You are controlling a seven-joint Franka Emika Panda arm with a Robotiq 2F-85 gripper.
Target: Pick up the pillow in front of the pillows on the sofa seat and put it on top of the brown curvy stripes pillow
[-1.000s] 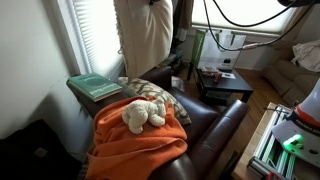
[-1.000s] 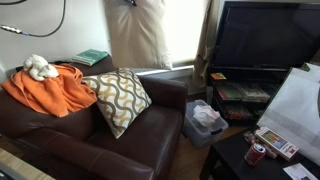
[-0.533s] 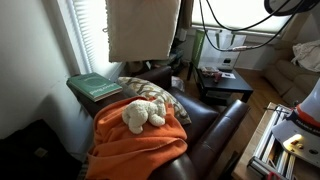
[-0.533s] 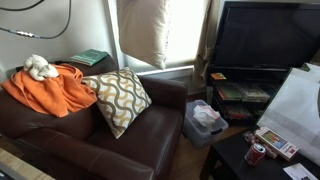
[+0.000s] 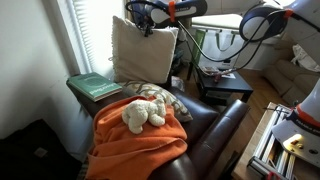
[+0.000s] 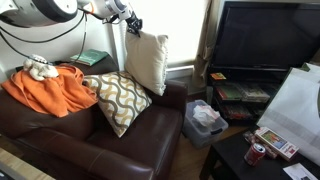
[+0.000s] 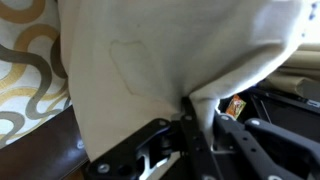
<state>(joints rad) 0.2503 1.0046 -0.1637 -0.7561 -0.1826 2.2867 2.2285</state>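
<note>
I need to move my gripper toward the orange blanket next, over the wavy pillow's top (image 6: 117, 80), and let go of the fold, because the cream pillow's lower edge hangs beside the wavy pillow.
The cream pillow (image 5: 142, 52) hangs from my gripper (image 5: 146, 20) by its top corner. In both exterior views it dangles above the dark brown leather sofa seat (image 6: 95, 150), its lower edge at the sofa back, above the brown curvy stripes pillow (image 6: 120, 98), which leans against the back cushion. The hanging pillow (image 6: 147, 62) shows its plain cream face. In the wrist view my gripper (image 7: 195, 115) is shut on a pinch of cream fabric (image 7: 160, 60), and the wavy pillow (image 7: 25, 70) lies at the left edge.
An orange blanket (image 6: 50, 88) with a cream stuffed toy (image 6: 38, 67) drapes over a sofa arm. A green book (image 5: 95, 85) lies on the sofa by the window blinds. A TV (image 6: 265, 40) and stand, a bag (image 6: 205, 118) and a black table (image 5: 225, 82) stand nearby.
The pillow has come down with my gripper; the arm and gripper, out of frame before, now show at the top. The pillow hangs lower, nearer the wavy pillow.
</note>
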